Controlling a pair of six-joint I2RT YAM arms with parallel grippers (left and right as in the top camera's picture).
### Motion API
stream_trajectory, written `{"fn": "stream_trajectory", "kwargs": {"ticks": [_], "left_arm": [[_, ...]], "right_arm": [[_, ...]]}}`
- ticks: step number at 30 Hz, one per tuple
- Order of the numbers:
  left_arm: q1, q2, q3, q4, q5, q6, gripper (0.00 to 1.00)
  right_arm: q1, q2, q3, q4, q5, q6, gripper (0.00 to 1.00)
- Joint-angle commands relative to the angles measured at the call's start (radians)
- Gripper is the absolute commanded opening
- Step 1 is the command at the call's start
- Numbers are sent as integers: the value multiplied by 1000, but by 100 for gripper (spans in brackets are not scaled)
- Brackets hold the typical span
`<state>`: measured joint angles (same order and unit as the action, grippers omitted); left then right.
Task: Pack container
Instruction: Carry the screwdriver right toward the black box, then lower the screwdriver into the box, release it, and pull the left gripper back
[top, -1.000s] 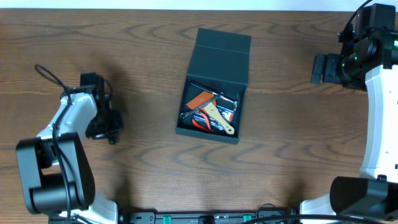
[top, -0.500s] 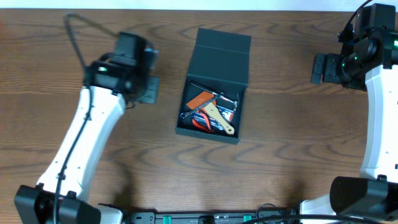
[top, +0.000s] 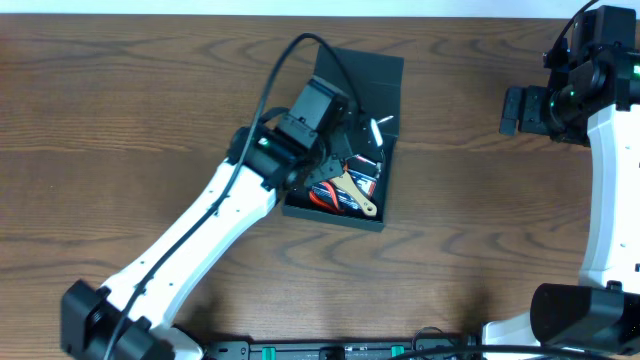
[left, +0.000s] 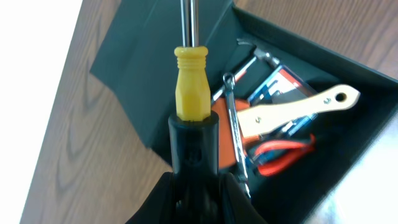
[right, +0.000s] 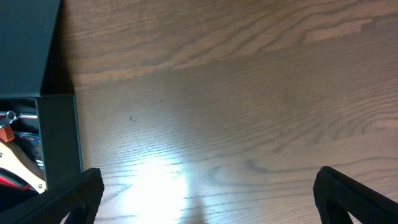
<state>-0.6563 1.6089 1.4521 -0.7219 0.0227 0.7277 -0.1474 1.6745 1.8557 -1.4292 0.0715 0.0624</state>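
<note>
The screwdriver (left: 191, 74) still hangs above the open box. Next, my left gripper moves down toward the tools lying inside and releases the handle there.
The container (top: 336, 217) is a dark teal box in the middle of the table, its flap lid (top: 372, 68) folded back. Inside lie a wooden-handled brush (left: 298, 109), red-handled pliers (left: 283, 155) and a wrench (left: 233, 118). My left gripper (top: 335, 135) hangs over the open box, shut on a screwdriver (left: 191, 74) with a yellow and black handle. Its metal shaft points toward the lid. In the left wrist view the gripper (left: 194, 190) clamps the black end of the handle. My right gripper (top: 514, 110) stands open at the far right over bare wood, and its wrist view (right: 208, 199) shows nothing between the fingers.
The box's right wall (right: 59, 137) shows at the left edge of the right wrist view, with brown wood table (right: 236, 93) beside it. The left arm (top: 190, 250) stretches diagonally from the front left to the box.
My left arm has swung from the table's left side rightward to above the open container, carrying the screwdriver. The right arm has not moved.
</note>
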Motion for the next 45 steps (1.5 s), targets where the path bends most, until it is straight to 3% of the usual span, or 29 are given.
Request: {"fn": "stream_trajectory", "kwargs": {"ticks": [1, 9, 16, 17, 19, 20, 26, 34, 36, 41, 45], "left_arm": [[5, 82, 13, 13, -4, 65, 6], [5, 254, 12, -2, -4, 64, 6], [5, 282, 11, -25, -4, 61, 6], [5, 282, 11, -30, -4, 61, 15], [5, 282, 11, -42, -4, 61, 65], [5, 282, 11, -47, -4, 61, 69], [5, 281, 11, -63, -7, 55, 80], [13, 193, 18, -61, -80, -48, 95], [33, 146, 24, -61, -88, -102, 100], [160, 17, 26, -78, -87, -308, 99], [296, -37, 26, -135, -79, -459, 98]], "right_arm": [[-8, 1, -5, -2, 6, -15, 99], [-8, 1, -5, -2, 6, -15, 99], [-8, 1, -5, 0, 6, -15, 99], [-8, 1, -5, 1, 6, -15, 99], [-8, 1, -5, 0, 7, -15, 99], [-8, 1, -5, 0, 6, -15, 99], [-8, 1, -5, 0, 6, -16, 99], [-8, 1, -5, 73, -32, -15, 99], [-8, 1, -5, 123, -79, -20, 99], [-8, 2, -5, 324, -233, -37, 99], [2, 5, -5, 388, -273, -34, 99]]}}
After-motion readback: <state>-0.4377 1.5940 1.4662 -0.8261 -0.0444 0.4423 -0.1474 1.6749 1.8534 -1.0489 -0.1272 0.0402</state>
